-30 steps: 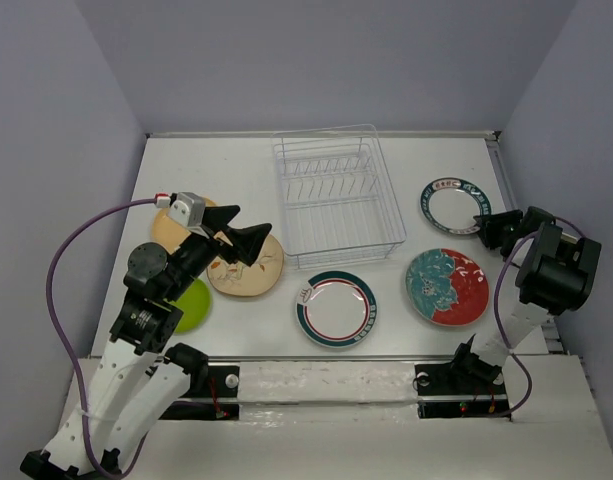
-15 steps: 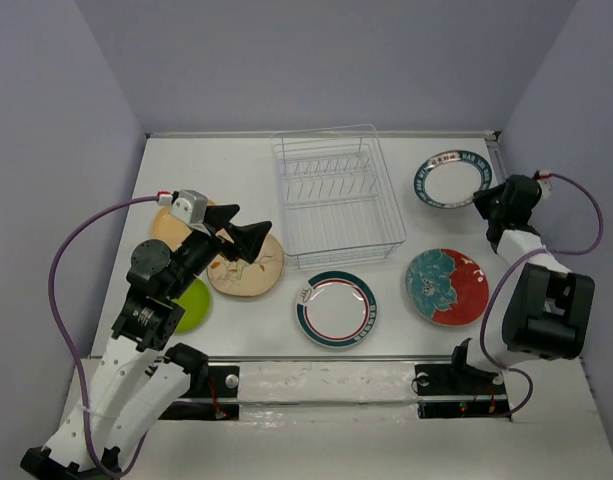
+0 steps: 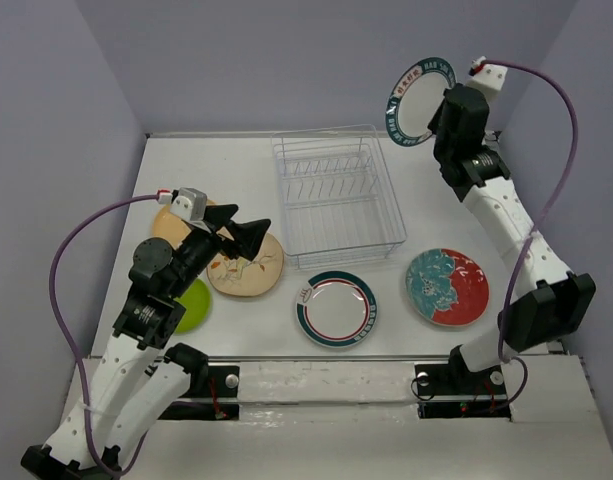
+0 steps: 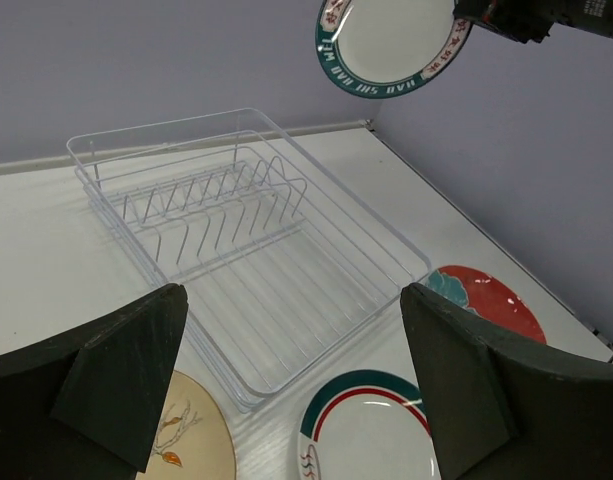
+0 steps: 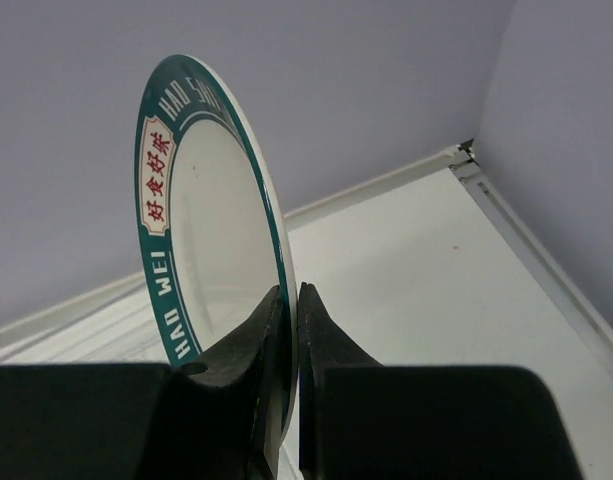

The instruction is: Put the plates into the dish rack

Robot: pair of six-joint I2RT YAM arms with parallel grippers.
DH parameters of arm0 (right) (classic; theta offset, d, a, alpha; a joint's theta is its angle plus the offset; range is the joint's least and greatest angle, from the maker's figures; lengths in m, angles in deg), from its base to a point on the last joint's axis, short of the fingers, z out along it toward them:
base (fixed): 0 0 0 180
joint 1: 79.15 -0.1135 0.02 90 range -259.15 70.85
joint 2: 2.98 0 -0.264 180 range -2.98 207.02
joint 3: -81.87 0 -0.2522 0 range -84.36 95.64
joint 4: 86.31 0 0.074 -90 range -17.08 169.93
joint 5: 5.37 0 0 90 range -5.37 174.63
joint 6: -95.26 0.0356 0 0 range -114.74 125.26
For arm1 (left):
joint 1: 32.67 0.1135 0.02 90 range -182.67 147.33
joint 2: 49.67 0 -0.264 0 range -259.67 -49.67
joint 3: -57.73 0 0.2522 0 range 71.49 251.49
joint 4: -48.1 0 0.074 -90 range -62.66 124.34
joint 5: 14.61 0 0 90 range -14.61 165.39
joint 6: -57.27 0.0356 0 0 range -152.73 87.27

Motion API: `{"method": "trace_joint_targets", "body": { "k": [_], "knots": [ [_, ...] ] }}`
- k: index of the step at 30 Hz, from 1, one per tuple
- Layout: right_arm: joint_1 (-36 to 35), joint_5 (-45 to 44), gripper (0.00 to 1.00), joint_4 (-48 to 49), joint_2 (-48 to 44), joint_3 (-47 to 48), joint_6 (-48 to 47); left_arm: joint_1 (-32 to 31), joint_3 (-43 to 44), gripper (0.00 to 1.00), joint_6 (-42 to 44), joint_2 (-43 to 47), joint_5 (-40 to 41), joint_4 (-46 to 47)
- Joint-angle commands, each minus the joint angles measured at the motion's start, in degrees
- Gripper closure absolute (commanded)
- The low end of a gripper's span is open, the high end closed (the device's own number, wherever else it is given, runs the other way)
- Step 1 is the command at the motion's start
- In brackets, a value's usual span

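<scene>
I should next swing the dark-rimmed plate toward the rack with my right gripper, turning, and then bring it down at the closest end of the rack's empty wires.
My right gripper [image 3: 441, 112] is shut on the rim of the dark-rimmed patterned plate [image 3: 418, 90] and holds it on edge, high above the table, right of the dish rack [image 3: 338, 255]. In the right wrist view the fingers [image 5: 276, 330] pinch this plate [image 5: 206, 220]. My left gripper [image 3: 248, 236] is open and empty above the cream bird-and-branch plate [image 3: 248, 270]. On the table lie the orange-tan plate [image 3: 169, 226], the lime green plate [image 3: 192, 304], the white teal-red-rim plate [image 3: 336, 308] and the teal-and-red floral plate [image 3: 447, 286]. The rack [image 4: 166, 128] is empty.
Grey walls close in the table on three sides. A raised strip [image 3: 501, 165] runs along the table's right edge. The left arm's purple cable [image 3: 61, 260] loops out to the left.
My right arm has lifted the dark-rimmed plate off the far right of the table, turned it on edge and raised it high. The left arm has barely moved.
</scene>
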Motion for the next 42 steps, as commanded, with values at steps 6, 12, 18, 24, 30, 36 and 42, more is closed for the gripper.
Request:
{"method": "trace_joint_targets", "body": {
  "k": [6,12,18,24,30,36,42],
  "knots": [
    [-9.2,-16.9,0.93,-15.1,17.0,20.5,-12.8,-0.1,2.8,0.01,-0.3,-0.4,1.7,0.9],
    [-12.1,-16.5,0.93,-17.8,23.3,24.8,-12.6,-0.2,2.8,0.01,-0.3,-0.5,1.9,0.8],
    [-13.2,-16.6,0.93,-19.3,27.5,25.5,-12.4,-0.2,2.8,0.01,-0.4,-0.6,1.7,0.7],
    [-13.7,-15.3,0.93,-19.4,30.1,25.7,-12.9,-0.2,2.8,0.01,-0.5,-0.8,1.8,0.7],
    [-14.3,-12.2,0.92,-19.4,32.1,27.5,-13.1,-0.2,2.8,0.01,-0.5,-2.1,3.7,0.1],
    [-14.3,-5.5,0.37,-19.4,29.0,26.9,-11.8,-0.1,2.5,0.01,-2.9,-3.9,10.0,-0.9],
    [-14.3,6.2,0.30,-18.6,21.5,19.6,-9.2,0.0,2.4,0.01,-9.5,-9.3,17.6,-8.2]
  ]
}}
